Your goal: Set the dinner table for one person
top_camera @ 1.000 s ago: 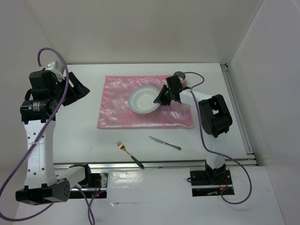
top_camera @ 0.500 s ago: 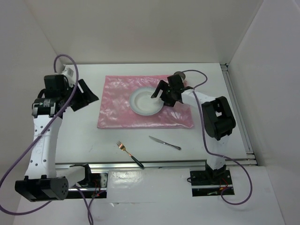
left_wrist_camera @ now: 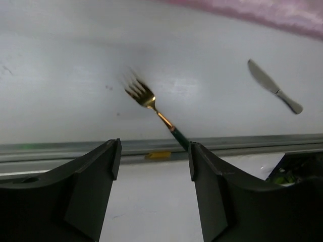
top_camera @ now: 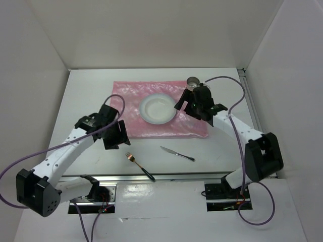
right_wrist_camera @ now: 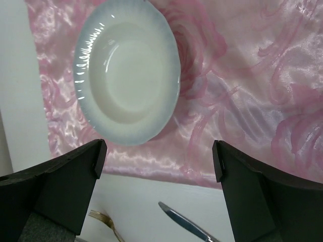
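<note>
My left gripper needs to come down and back next and close on the fork's dark handle (top_camera: 146,172) (left_wrist_camera: 177,135). The handle lies clear below it and to its right in the top view.
The dinner table (top_camera: 86,96) is a white top with a pink mat (top_camera: 126,113) on it. A white plate (top_camera: 158,108) rests on the mat. A gold fork (top_camera: 140,166) with a dark handle and a steel knife (top_camera: 177,154) lie near the front rail. My left gripper (top_camera: 120,137) hovers open just left of the mat's near corner; in the left wrist view the fork (left_wrist_camera: 151,101) lies ahead of its empty jaws (left_wrist_camera: 154,151). My right gripper (top_camera: 198,107) stands wide open over the mat, right of the plate (right_wrist_camera: 126,70), holding nothing.
A metal cup (top_camera: 193,81) stands at the mat's far right corner, behind the right wrist. The aluminium rail (left_wrist_camera: 252,142) runs along the near edge just past the fork's handle. White walls close in the left, back and right.
The left arm swung down from the far left to just above the fork. The right gripper opened, let go of the plate's rim and drew back to the right.
</note>
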